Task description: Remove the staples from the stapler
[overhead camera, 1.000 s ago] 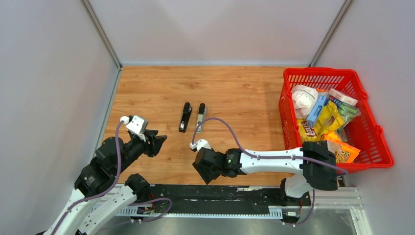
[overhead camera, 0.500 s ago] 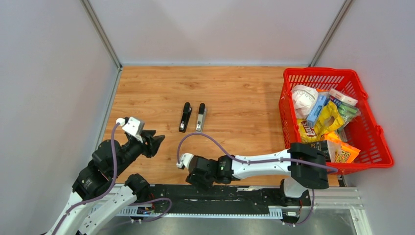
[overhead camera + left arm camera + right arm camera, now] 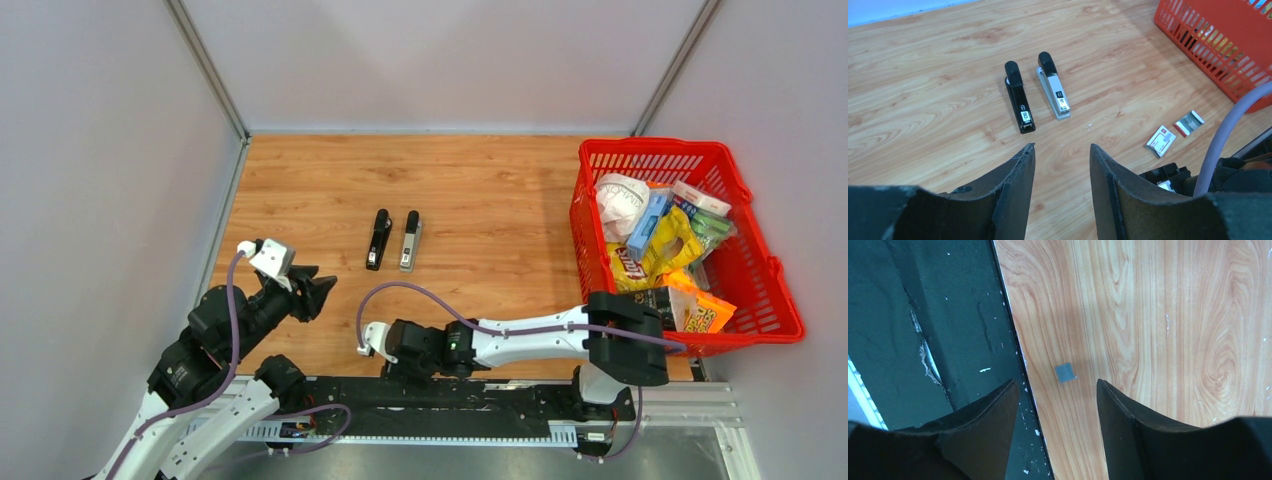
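Observation:
Next I will move my right gripper down, turning slightly, and close on the tiny grey bit of staples, since that lies below it, showing between its open fingers.
A black stapler [image 3: 378,240] and a grey stapler [image 3: 410,240] lie side by side, closed, mid-table; both also show in the left wrist view, black [image 3: 1019,97] and grey [image 3: 1054,86]. A tiny square grey bit of staples [image 3: 1065,372] lies on the wood by the table's near edge. My right gripper [image 3: 1055,382] is open and empty just above and short of it; in the top view it [image 3: 398,362] points down at the near edge. My left gripper [image 3: 1062,146] is open and empty, in the air to the near left of the staplers [image 3: 318,293].
A red basket [image 3: 760,290] full of packets stands at the right. A small red-and-white box [image 3: 1160,140] and a small red, white and grey piece [image 3: 1189,123] lie near the right arm. A black rail [image 3: 923,330] runs along the table's near edge.
My right arm has swung left and down toward the table's near edge. My left gripper drew back slightly to the left, then stayed still. The staplers have not moved.

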You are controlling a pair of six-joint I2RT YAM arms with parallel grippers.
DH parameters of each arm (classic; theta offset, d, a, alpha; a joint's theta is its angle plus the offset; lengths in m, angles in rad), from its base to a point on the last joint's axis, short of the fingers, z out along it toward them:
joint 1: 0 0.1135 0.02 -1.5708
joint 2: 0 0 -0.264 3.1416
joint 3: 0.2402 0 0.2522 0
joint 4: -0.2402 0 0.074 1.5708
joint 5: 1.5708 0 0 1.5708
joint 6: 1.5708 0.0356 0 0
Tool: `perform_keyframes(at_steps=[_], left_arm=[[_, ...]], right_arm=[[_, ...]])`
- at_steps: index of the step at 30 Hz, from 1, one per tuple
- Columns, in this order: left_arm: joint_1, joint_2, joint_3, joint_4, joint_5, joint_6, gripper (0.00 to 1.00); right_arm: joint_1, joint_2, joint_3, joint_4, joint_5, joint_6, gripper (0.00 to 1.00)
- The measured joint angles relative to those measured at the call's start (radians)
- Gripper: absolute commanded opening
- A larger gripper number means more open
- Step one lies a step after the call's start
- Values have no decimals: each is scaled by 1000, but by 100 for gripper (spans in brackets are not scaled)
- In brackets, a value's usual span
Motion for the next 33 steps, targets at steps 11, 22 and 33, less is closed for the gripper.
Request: perform_keyframes(at_steps=[11, 22, 33], left_arm=[[0, 0, 0, 0, 0, 0, 52], [0, 0, 0, 0, 0, 0, 52], [0, 0, 0, 0, -2, 1, 52]], right_arm=[[-35, 32, -14, 27, -3, -23, 58], [-61, 48, -17, 31, -15, -26, 58], [-61, 60, -23, 45, -27, -25, 58]])
